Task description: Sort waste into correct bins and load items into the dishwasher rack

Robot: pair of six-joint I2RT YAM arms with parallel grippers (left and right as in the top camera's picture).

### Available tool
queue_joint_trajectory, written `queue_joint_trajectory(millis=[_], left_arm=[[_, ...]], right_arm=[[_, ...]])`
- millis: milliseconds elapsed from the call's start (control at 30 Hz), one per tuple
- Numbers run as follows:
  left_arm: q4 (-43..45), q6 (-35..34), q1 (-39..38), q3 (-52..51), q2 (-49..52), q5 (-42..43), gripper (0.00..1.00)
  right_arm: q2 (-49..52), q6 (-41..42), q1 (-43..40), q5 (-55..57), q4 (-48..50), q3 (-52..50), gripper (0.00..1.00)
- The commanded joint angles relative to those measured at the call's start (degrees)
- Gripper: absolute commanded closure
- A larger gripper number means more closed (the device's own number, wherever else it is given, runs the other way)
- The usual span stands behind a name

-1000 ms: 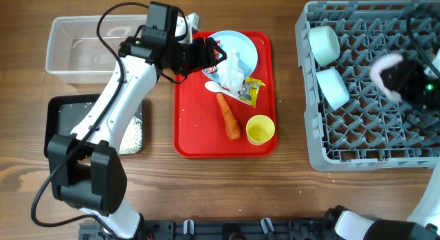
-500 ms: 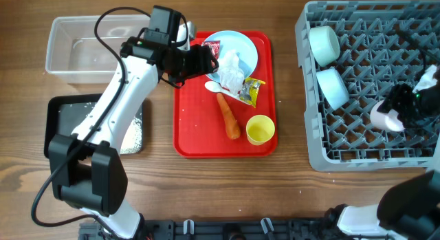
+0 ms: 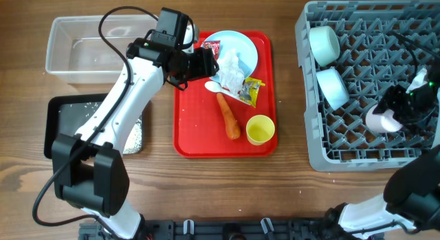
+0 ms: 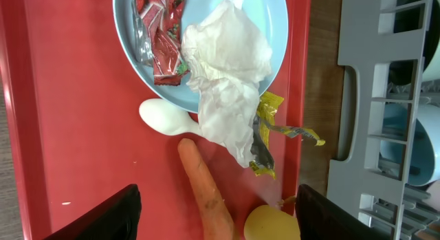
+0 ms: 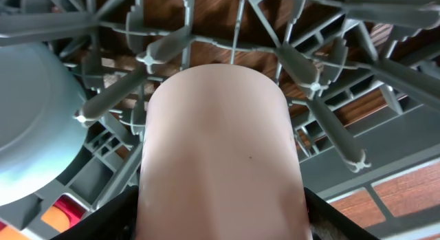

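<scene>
My left gripper needs to move back and to the right in the overhead view, past the carrot and down onto the yellow cup [image 3: 260, 129] [image 4: 271, 226], because the cup is below.
My left gripper [image 3: 201, 61] [image 4: 220, 223] is open and empty above the red tray, over the orange carrot [image 3: 229, 117] [image 4: 206, 192]. The light blue plate [image 3: 246, 46] [image 4: 275, 27] holds the crumpled white tissue [image 3: 230, 71] [image 4: 227, 75] and red wrappers [image 4: 161, 40]. A yellow wrapper [image 3: 253, 91] [image 4: 285, 130], the white spoon [image 3: 212, 86] [image 4: 161, 117] and the yellow cup [image 3: 260, 129] [image 4: 271, 226] lie beside it. My right gripper [image 3: 397, 111] [image 5: 216, 223] is shut on the pink cup [image 3: 381, 120] [image 5: 216, 144] low over the grey rack [image 3: 357, 159] [image 5: 309, 68]. Two blue bowls [image 3: 323, 45] [image 3: 331, 87] stand in the rack.
The flat red tray [image 3: 199, 140] lies at the centre. The clear tub [image 3: 62, 51] stands at the far left. The black tray [image 3: 56, 123] lies in front of it, with rice grains [image 3: 130, 133] in it. The left arm stretches over both bins.
My right gripper has carried the pink cup toward the front of the rack and lowered it. My left gripper has shifted slightly toward the front over the red tray.
</scene>
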Motion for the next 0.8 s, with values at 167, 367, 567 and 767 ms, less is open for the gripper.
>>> queue_joint_trajectory(millis=[167,367,567,767], left_arm=[[-0.07,0.5,-0.13,-0.13,0.42,-0.96,0.29],[-0.09,0.48,-0.17,-0.13,0.42,-0.94,0.29],[-0.28,0.5,-0.15,-0.13,0.42,-0.96,0.29],[-5.42,12.59,-2.62,-0.13,0.42,5.11,0.3]], right_arm=[[2.71,0.33,-0.02,0.66,-0.31,0.74,0.2],[2.71,0.31,-0.02,-1.31,-0.72,5.2,0.09],[2.32,-0.57,0.98,-4.72,-6.1,15.78,0.09],[-4.15,-7.04,7.85,-12.76,-6.12,21.66,0.04]])
